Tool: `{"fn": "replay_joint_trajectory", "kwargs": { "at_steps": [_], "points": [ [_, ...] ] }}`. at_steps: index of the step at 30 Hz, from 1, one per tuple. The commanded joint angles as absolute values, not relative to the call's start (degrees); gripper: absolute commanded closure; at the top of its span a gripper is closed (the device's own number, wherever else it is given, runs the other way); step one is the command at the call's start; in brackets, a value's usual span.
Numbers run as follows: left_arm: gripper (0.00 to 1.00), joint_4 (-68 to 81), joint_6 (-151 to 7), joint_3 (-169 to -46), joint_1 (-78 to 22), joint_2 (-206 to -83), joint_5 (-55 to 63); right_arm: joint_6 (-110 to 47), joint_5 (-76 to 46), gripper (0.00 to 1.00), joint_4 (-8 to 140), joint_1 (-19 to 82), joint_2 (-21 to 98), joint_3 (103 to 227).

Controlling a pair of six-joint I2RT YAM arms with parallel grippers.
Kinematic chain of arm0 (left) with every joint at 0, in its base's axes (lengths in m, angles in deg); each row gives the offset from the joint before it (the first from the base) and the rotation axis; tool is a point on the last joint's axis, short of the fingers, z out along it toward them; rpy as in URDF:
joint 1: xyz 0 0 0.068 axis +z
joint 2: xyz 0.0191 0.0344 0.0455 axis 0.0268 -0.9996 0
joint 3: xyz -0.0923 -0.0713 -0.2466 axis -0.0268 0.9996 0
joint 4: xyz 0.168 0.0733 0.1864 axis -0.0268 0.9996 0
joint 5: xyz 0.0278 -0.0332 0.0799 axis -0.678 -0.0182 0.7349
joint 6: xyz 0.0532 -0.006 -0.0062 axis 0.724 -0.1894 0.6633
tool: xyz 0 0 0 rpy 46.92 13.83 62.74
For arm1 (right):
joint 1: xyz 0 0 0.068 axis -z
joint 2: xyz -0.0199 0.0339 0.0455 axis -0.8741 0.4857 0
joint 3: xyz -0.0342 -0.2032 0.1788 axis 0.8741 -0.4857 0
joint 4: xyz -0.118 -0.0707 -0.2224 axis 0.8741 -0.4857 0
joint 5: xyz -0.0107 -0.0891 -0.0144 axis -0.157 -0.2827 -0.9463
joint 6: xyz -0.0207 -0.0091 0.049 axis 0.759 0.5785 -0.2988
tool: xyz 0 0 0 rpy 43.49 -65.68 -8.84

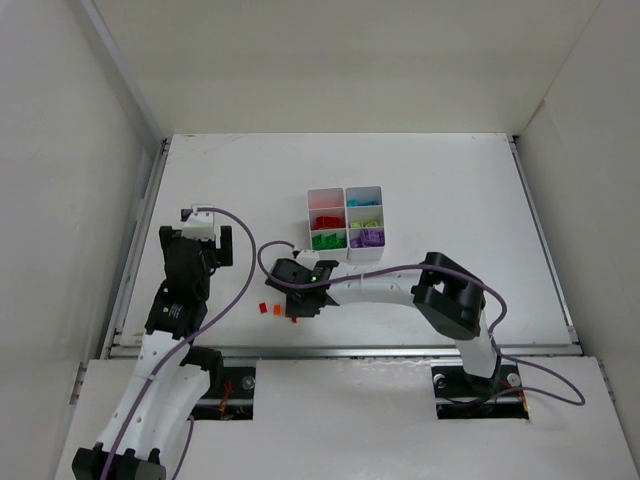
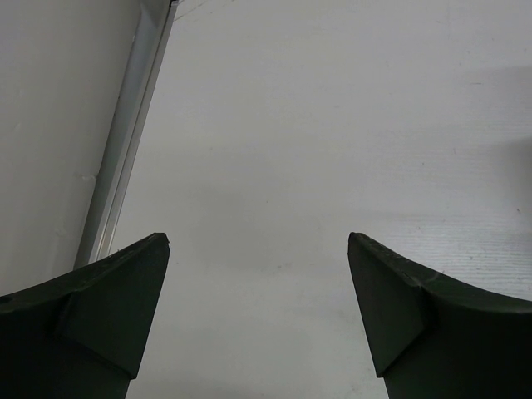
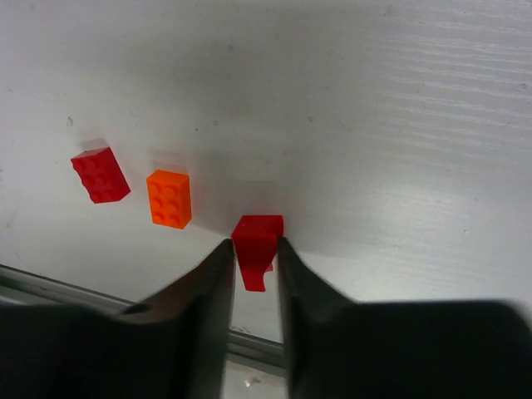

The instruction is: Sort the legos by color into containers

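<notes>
My right gripper will next lift the small red lego and carry it outward over the tray's middle section [image 1: 327, 220] beside the green legos, because red legos are already there.
The white six-compartment tray [image 1: 346, 190] stands mid-table holding red, green, purple, cyan and yellow-green legos. My right gripper [image 3: 253, 243] is shut on a red lego [image 3: 257, 241] near the table's front edge; it shows in the top view [image 1: 294, 318] under the right gripper [image 1: 300, 303]. An orange lego [image 3: 169, 198] and another red lego [image 3: 100, 174] lie on the table just left of it, also in the top view as an orange lego [image 1: 276, 310] and a red lego [image 1: 262, 307]. My left gripper [image 2: 258, 245] is open and empty over bare table, at the left in the top view [image 1: 207, 232].
A metal rail [image 2: 125, 150] and a white wall run along the table's left side. The table's front edge rail [image 3: 50, 287] lies close below my right fingers [image 3: 208, 283]. White walls enclose the back and right sides.
</notes>
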State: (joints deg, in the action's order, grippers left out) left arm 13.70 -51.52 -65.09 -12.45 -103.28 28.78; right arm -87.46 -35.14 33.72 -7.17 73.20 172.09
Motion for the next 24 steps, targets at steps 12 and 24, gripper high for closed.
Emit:
{"fn": "replay_joint_trajectory", "kwargs": {
  "at_steps": [12,24],
  "points": [
    [0.13,10.7,-51.2,-64.6,-12.9,-101.5,29.7,-83.7,-50.3,1.0,29.9,-7.3,62.5,174.6],
    [0.12,10.1,-51.2,-64.0,-11.8,-101.5,29.7,-57.3,-53.3,1.0,29.1,7.7,65.9,189.5]
  ]
}}
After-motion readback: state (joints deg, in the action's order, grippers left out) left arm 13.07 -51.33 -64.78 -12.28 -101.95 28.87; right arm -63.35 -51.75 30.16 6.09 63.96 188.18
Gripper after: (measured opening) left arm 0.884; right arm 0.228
